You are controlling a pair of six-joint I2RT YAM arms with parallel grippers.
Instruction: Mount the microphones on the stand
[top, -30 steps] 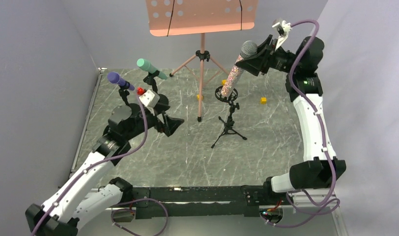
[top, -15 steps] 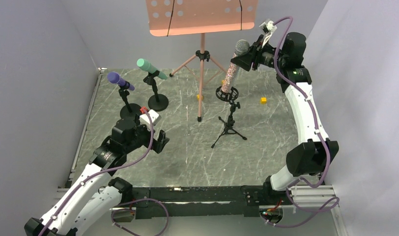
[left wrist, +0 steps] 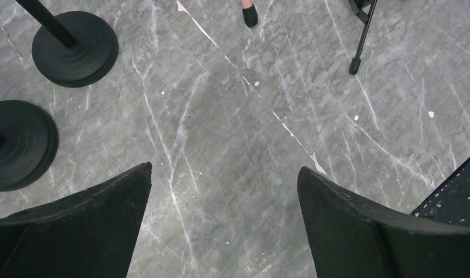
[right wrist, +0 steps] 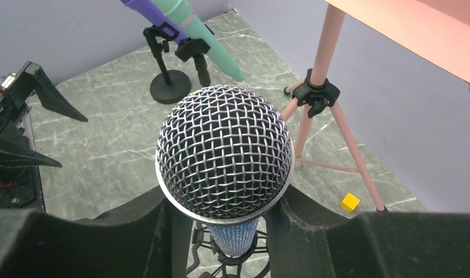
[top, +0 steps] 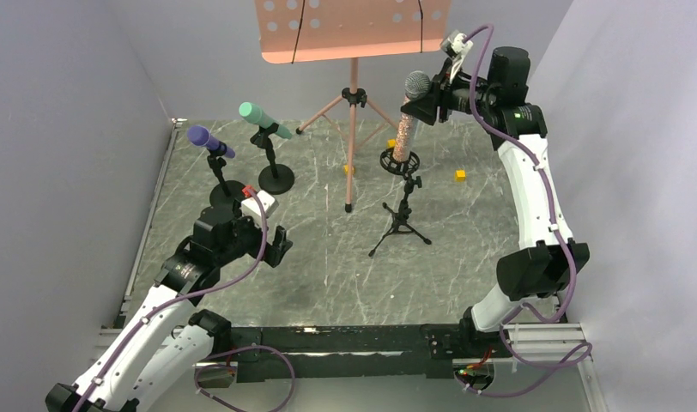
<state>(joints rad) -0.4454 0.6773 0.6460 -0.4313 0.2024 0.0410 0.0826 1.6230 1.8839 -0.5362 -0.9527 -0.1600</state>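
Note:
My right gripper moves down next, sliding the handle through the ring, and releases, since the black ring mount [top: 399,160] [right wrist: 231,259] lies below, at the microphone's lower end.
My right gripper [top: 424,101] is shut on the glittery pinkish-silver microphone [top: 405,129] just below its silver mesh head [right wrist: 224,150]. The microphone hangs nearly upright, its lower end at the black ring mount [top: 399,160] of the small tripod stand [top: 401,219]; whether it sits inside the ring I cannot tell. The purple microphone [top: 209,142] and the mint-green microphone [top: 263,120] sit tilted in clips on two round-based stands [top: 276,178] at the back left. Nearer the front, my left gripper [top: 276,245] hangs open over bare floor [left wrist: 225,169].
A pink music stand [top: 354,26] on a tripod rises at the back centre, close left of the held microphone. Small yellow cubes [top: 459,175] lie on the marble floor. Two black round bases [left wrist: 76,40] sit behind my left fingers. Grey walls enclose three sides.
The right arm carried the glittery microphone left and stood it more upright over the ring mount. The left arm drew back from the round-based stands toward the front, staying open.

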